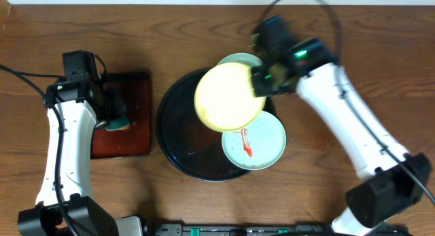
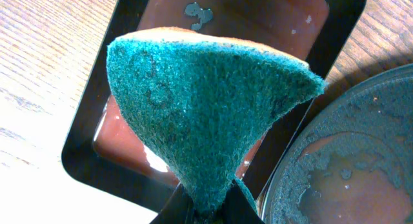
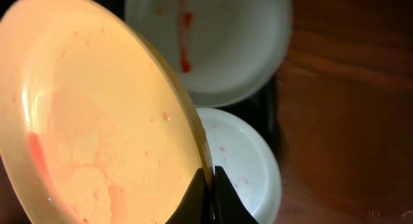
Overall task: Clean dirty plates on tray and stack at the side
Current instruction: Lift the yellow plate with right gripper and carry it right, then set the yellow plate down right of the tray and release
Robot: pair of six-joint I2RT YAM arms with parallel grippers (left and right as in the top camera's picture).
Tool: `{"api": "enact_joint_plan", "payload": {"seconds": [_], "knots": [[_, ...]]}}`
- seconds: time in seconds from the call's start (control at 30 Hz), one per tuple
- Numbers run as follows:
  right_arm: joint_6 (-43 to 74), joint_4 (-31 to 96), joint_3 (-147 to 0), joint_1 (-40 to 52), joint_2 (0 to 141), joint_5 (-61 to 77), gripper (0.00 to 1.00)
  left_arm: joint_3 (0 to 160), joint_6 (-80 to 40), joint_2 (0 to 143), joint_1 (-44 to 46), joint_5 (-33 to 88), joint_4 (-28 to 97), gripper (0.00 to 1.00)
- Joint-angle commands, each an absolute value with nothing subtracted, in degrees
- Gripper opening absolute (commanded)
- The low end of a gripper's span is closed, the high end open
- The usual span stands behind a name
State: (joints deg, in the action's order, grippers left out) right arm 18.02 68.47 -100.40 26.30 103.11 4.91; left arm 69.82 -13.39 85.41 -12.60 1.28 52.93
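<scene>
I will next move my right gripper right in the overhead view, lower the yellow plate (image 1: 228, 95) and let go, as clear wooden tabletop is below on that side.
My right gripper (image 1: 260, 81) is shut on the rim of the pale yellow plate (image 1: 228, 95) and holds it tilted above the large round black tray (image 1: 178, 137). The plate (image 3: 97, 121) shows faint red smears in the right wrist view, pinched by the jaws (image 3: 210, 192). Two pale blue-green plates lie on the tray: one (image 1: 262, 144) with a red sauce streak at the front right, one (image 1: 239, 58) at the back, mostly hidden. My left gripper (image 2: 210, 208) is shut on a green sponge (image 2: 206, 108) over the small rectangular tray.
The small rectangular black tray with a reddish inside (image 1: 126, 127) sits left of the round tray; it also shows in the left wrist view (image 2: 129, 146). The round tray's wet inside (image 2: 348, 166) shows at the right of that view. The wooden table (image 1: 204, 11) surrounds everything.
</scene>
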Motion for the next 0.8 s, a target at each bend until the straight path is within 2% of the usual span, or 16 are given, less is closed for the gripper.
{"api": "enact_joint_plan", "payload": {"seconds": [0.0,0.2,0.37,0.57,0.77], "knots": [[12.86,70.63,-100.84,16.75,102.28,17.08,0.01,69.43,-13.89,85.43,-12.84,0.64,53.12,0.08],[11.66,70.41,-95.37,3.07,102.28,13.47,0.01,69.43,-13.89,85.43,-12.84,0.64,53.12,0.08],[11.75,64.12,-85.17,-5.61,102.28,13.56,0.01,69.43,-13.87,85.43,-12.84,0.64,53.12,0.08],[11.88,53.08,-72.27,-11.7,102.28,13.56,0.01,69.43,-13.87,85.43,-12.84,0.64,53.12,0.08],[11.49,45.08,-65.23,-13.61,102.28,12.84,0.01,69.43,-13.87,85.43,-12.84,0.64,53.1,0.08]]}}
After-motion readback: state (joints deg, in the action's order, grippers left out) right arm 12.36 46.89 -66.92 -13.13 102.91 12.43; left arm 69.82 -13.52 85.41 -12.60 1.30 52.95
